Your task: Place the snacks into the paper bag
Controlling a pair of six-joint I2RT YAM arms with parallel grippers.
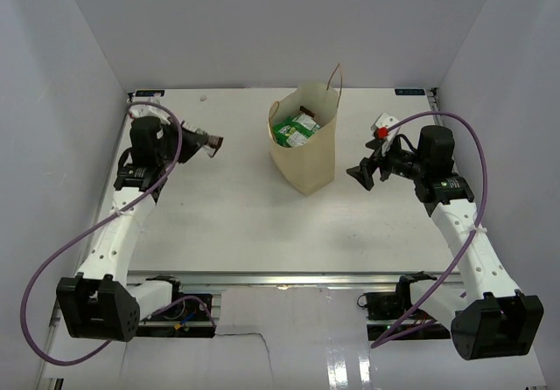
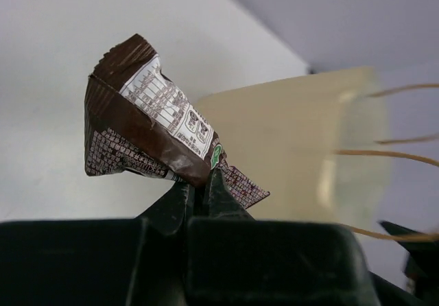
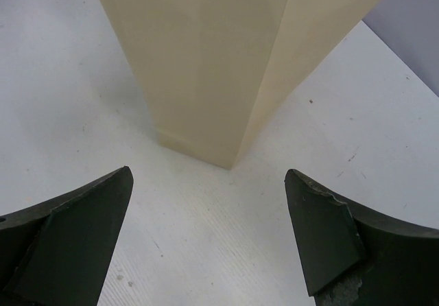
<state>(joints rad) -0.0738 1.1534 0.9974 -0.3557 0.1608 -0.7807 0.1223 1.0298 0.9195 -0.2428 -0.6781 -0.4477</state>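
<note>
I will next raise my left gripper and move it to the right in the top view to let go of the bar (image 2: 154,131) over the bag's open top (image 2: 361,129), because the bag's paper sides stand upright.
The tan paper bag (image 1: 308,145) stands upright at the table's far middle, with a green packet (image 1: 293,129) and other snacks showing inside its open top. My left gripper (image 1: 213,144) is shut on a small brown bar (image 2: 154,131), held above the table to the left of the bag. The bag also shows blurred behind it in the left wrist view (image 2: 295,148). My right gripper (image 1: 364,174) is open and empty, just right of the bag, facing its side (image 3: 212,66).
White enclosure walls stand close on the left, right and back. A small white part with a red piece is mounted on the right arm's wrist. Purple cables loop off both arms.
</note>
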